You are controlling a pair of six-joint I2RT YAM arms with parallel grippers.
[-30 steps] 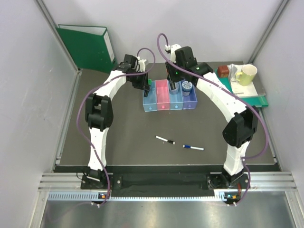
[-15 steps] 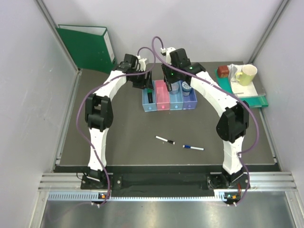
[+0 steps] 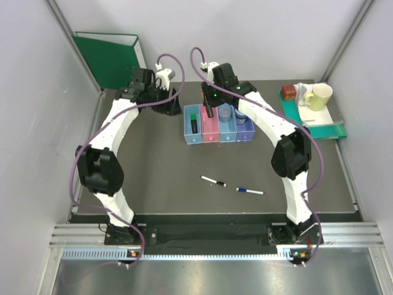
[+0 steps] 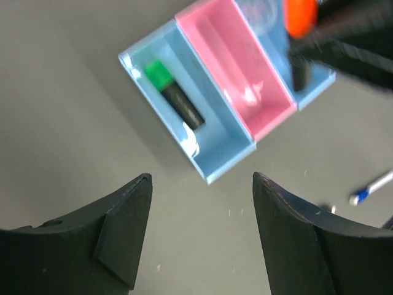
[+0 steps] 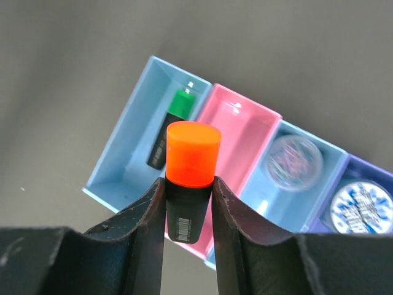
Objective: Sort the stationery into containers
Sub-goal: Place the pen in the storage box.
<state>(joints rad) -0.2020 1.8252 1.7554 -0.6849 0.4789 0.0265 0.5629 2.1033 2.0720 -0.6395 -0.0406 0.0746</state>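
Observation:
My right gripper moves sideways from above the pink bin over the light blue bin and lowers next, because the matching green-capped highlighter already lies there.
The four joined bins (image 3: pixel 219 136) stand at mid-table. The green-capped highlighter (image 3: pixel 193 123) lies in the light blue bin (image 4: pixel 215 157), also seen in the right wrist view (image 5: pixel 172 126). My right gripper (image 5: pixel 188 190) is shut on the orange-capped highlighter (image 5: pixel 191 172) and holds it upright above the pink bin (image 5: pixel 245 132); it also shows from above (image 3: pixel 210 110). A round clear cup (image 5: pixel 293 161) sits in the blue bin and the blue-white tub (image 5: pixel 362 206) in the purple one. My left gripper (image 4: pixel 201 178) is open and empty, left of the bins (image 3: pixel 169 104). Two white pens (image 3: pixel 213 180) (image 3: pixel 250 190) lie nearer.
A green binder (image 3: pixel 113 61) leans at the back left wall. A teal tray (image 3: pixel 325 126) at the right holds a yellow-green mug (image 3: pixel 318 96) and a brown block (image 3: pixel 288 92). Side walls close in the table.
My left gripper has drawn back left from the light blue bin, leaving the green-capped highlighter in it. My right gripper has moved left with the orange-capped highlighter to above the pink bin.

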